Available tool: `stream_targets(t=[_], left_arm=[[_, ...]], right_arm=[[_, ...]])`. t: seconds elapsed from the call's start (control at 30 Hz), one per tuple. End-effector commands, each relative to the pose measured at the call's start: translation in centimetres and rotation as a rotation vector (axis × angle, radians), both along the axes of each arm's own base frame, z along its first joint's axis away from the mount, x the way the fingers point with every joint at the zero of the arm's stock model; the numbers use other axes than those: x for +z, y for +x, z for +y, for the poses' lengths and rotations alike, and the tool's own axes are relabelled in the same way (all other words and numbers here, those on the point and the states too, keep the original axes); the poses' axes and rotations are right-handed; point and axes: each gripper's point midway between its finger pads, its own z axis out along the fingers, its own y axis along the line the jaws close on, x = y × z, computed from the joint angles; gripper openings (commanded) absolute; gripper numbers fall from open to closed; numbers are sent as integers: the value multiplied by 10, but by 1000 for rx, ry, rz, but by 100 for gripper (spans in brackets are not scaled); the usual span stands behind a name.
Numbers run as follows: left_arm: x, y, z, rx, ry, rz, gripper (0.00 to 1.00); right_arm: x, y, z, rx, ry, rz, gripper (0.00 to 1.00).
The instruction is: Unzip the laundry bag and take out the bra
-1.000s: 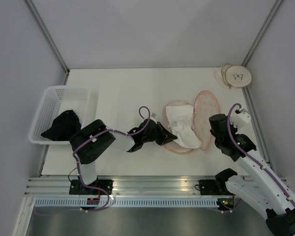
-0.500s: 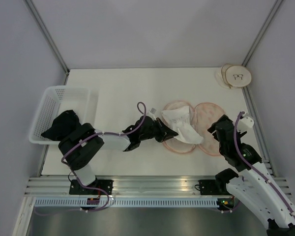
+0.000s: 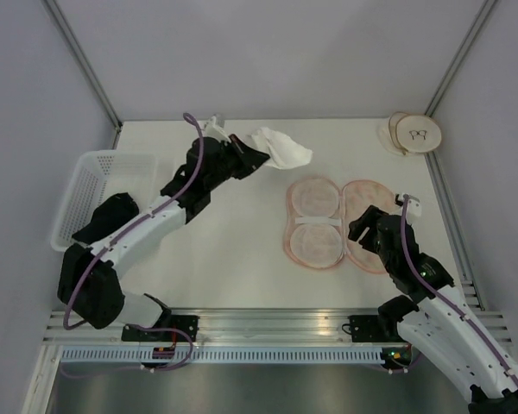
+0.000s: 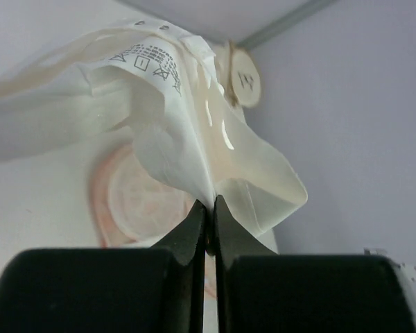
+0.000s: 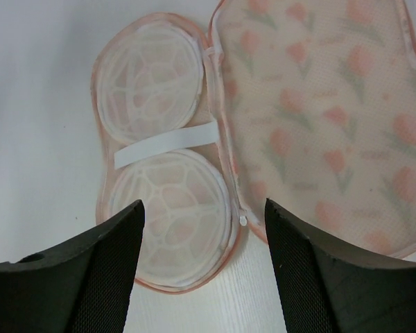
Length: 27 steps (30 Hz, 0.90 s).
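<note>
I should next swing my left gripper to the left in the top view, over the white lattice basket (image 3: 116, 183) below. Then I should lower it and let go of the bra (image 3: 281, 148).
The peach-pink laundry bag (image 3: 338, 222) lies unzipped and spread flat at the table's centre right, its left half showing two white lattice domes (image 5: 163, 146) and its printed lid (image 5: 319, 118) folded out to the right. My left gripper (image 3: 252, 155) is shut on the white bra (image 3: 281, 148) and holds it in the air over the table's back centre; in the left wrist view the bra (image 4: 187, 132) hangs from the closed fingertips (image 4: 209, 208). My right gripper (image 3: 361, 231) is open and empty just above the bag's near edge (image 5: 204, 229).
A white lattice basket (image 3: 91, 185) with a black garment (image 3: 108, 220) stands at the left edge. A round tan disc (image 3: 414, 134) lies at the back right corner. Grey walls enclose the table on three sides.
My left gripper lifted the bra out of the bag and carried it back and left, high above the table. The bag lid fell open flat. My right gripper moved slightly left, over the lid.
</note>
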Motion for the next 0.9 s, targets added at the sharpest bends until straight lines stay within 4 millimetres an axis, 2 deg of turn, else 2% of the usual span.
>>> stream_targets(t=[0.0,0.07,0.1,0.13,0.2,0.23,0.3,0.37,0.4,0.43,0.47,0.5,0.7,0.87], left_arm=[[35,22,76,166,222,-145,2],[41,28,111,273,317,-171,2],[54,30,136,343,333,-189,2],[58,31,151,384,351,-193,2],[58,33,188,502,414,-185,2],[60,34,214,574,425,-175,2],[48,34,260,709,459,-120,2],[42,29,286,783,444,-90,2],[24,25,301,818,453,-37,2],[21,21,325,885,442,-16,2],[3,18,332,903,441,25,2],[-4,14,361,983,433,58,2],[-54,12,404,1113,435,207,2],[-100,10,419,1162,441,326,2]], right_arm=[[4,5,14,71,20,-22,75],[2,7,18,91,24,-23,75],[0,8,21,101,26,-18,74],[-1,8,22,109,27,-15,74],[-6,8,27,137,25,8,74],[-6,9,30,150,26,7,74],[-11,9,34,174,23,26,73],[-13,10,36,187,18,36,73],[-16,10,37,192,15,46,73],[-16,10,39,205,19,45,73],[-18,10,41,210,21,48,73],[-19,11,42,215,22,54,72],[-21,11,49,246,43,67,72],[-13,12,51,260,42,55,72]])
